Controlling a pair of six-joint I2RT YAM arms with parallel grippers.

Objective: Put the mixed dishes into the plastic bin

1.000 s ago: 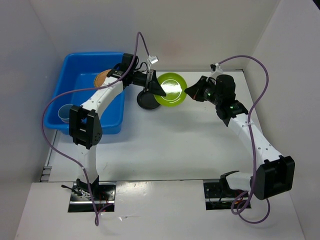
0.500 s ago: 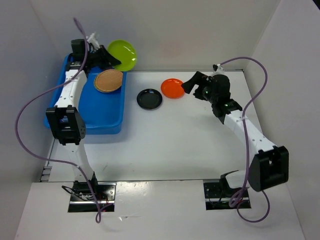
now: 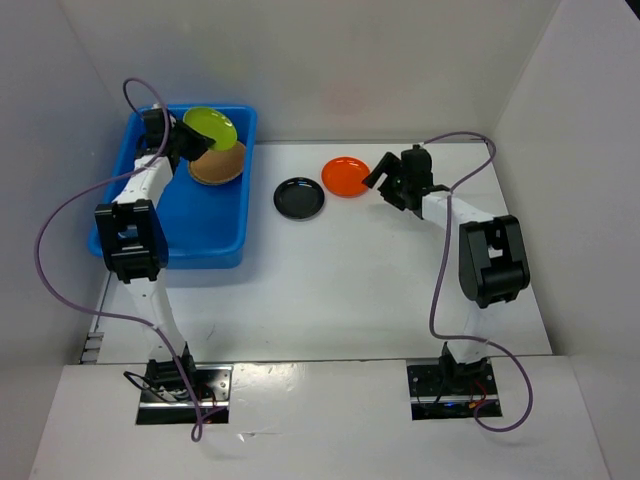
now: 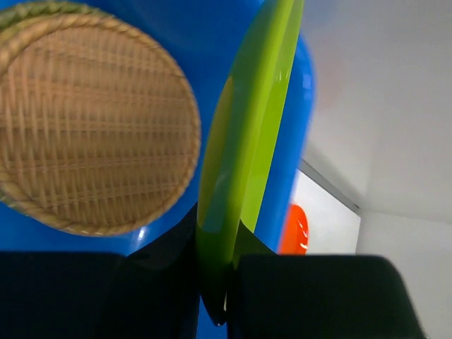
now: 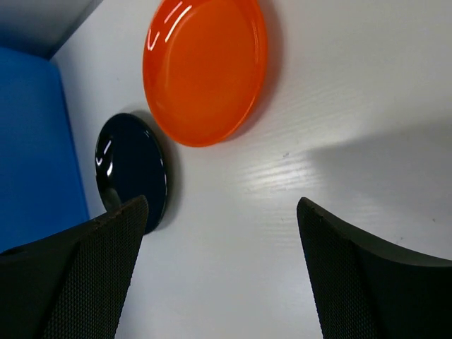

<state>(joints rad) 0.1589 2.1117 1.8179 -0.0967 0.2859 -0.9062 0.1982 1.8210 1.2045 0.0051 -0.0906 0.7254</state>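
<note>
The lime green plate [image 3: 211, 127] comes down into the bin [image 3: 215, 240] over the tan woven plate next, then my left gripper releases the lime green plate's rim.
The lime green plate [image 3: 211, 127] [image 4: 244, 148] hangs tilted over the far end of the blue plastic bin [image 3: 215, 240], with my left gripper [image 3: 184, 145] [image 4: 224, 272] shut on its rim. A tan woven plate [image 3: 220, 164] [image 4: 88, 116] lies in the bin just below it. On the white table sit a black plate [image 3: 299, 197] [image 5: 131, 173] and an orange plate [image 3: 345, 176] [image 5: 205, 67]. My right gripper [image 3: 383, 183] [image 5: 222, 272] stands open just right of the orange plate, nothing between its fingers.
White walls close in the table at the back and on both sides. The bin's right wall [image 3: 243, 215] stands a short way left of the black plate. Purple cables loop above both arms.
My left gripper has carried the lime green plate from the table's middle to over the bin's far end. My right gripper opened, let go of the plate's other edge and moved beside the orange plate.
</note>
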